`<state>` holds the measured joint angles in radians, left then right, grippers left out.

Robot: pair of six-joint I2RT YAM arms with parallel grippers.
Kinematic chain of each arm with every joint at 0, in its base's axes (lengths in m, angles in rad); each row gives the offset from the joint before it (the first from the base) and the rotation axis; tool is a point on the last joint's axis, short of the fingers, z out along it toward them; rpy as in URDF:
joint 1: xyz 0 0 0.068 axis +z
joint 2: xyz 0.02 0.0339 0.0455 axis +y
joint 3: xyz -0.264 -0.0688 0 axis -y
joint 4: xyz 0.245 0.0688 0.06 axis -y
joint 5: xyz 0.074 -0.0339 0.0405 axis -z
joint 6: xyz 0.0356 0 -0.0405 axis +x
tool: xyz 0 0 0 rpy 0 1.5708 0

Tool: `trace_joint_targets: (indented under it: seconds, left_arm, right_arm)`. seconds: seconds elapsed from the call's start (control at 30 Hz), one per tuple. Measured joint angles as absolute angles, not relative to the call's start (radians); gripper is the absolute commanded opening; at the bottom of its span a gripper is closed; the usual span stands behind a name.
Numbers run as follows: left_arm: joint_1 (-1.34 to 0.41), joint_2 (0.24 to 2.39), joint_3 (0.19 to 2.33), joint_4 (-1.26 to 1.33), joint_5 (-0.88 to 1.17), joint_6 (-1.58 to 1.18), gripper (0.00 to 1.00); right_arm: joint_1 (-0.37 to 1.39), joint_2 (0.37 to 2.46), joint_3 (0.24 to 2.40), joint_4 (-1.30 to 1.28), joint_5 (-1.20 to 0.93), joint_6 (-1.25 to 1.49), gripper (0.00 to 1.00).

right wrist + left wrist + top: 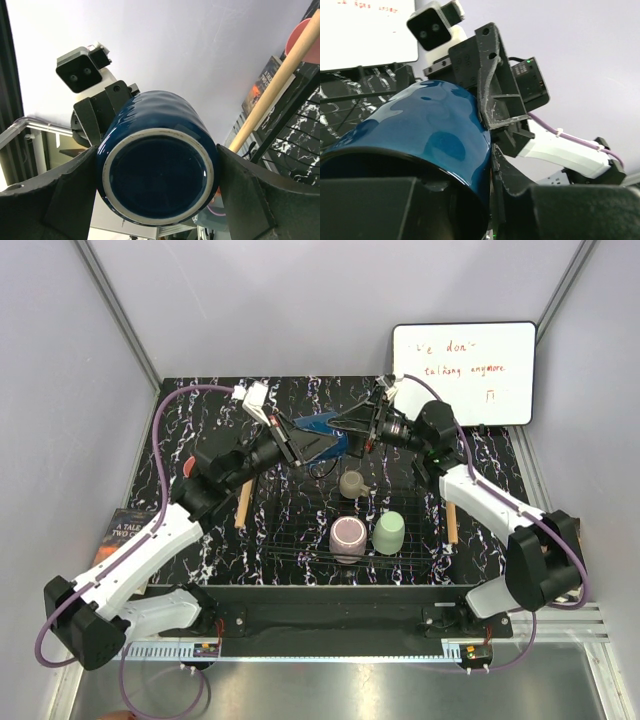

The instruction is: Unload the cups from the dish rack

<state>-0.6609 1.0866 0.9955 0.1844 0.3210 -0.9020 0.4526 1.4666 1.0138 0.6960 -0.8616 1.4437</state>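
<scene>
My left gripper swings left in the top view next, tip down, then lowers and releases, since the far tabletop beside the rack is bare.
The dark blue cup [322,433] is held on its side in the air above the far end of the dish rack [290,540]. My left gripper [305,445] is shut on its rim, one finger inside and one finger [502,170] against the outer wall. My right gripper [358,425] is shut on its base end [157,172], with fingers [240,185] pressed on both sides. The beige cup [352,483], mauve cup [348,536] and mint green cup [388,532] sit in the rack. The pink cup [189,468] is on the table at the left, partly hidden by my left arm.
A whiteboard [465,370] leans at the back right. A book [125,525] lies off the table's left edge. The rack's wooden bars [243,505] run along both sides; one shows in the right wrist view [272,85].
</scene>
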Motion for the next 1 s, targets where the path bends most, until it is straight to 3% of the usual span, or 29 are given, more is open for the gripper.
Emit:
trace_joint_targets:
  seconds: [0.5,0.8,1.0]
  left_arm:
    - [-0.666,1.052,1.058,-0.187,0.137,-0.628,0.0]
    - [-0.661,1.037,1.09,-0.338,-0.019,-0.529,0.0]
    - [-0.586,1.156,1.333,-0.473,-0.134,-0.469,0.0]
  right_arm:
    - [0.466,1.403,1.076,0.305,-0.77,1.174,1.0]
    - [0.465,1.234,1.18,-0.052,-0.474,0.919,1.0]
    - [0.464,1.215,1.288,-0.273,-0.313,0.786,1.0]
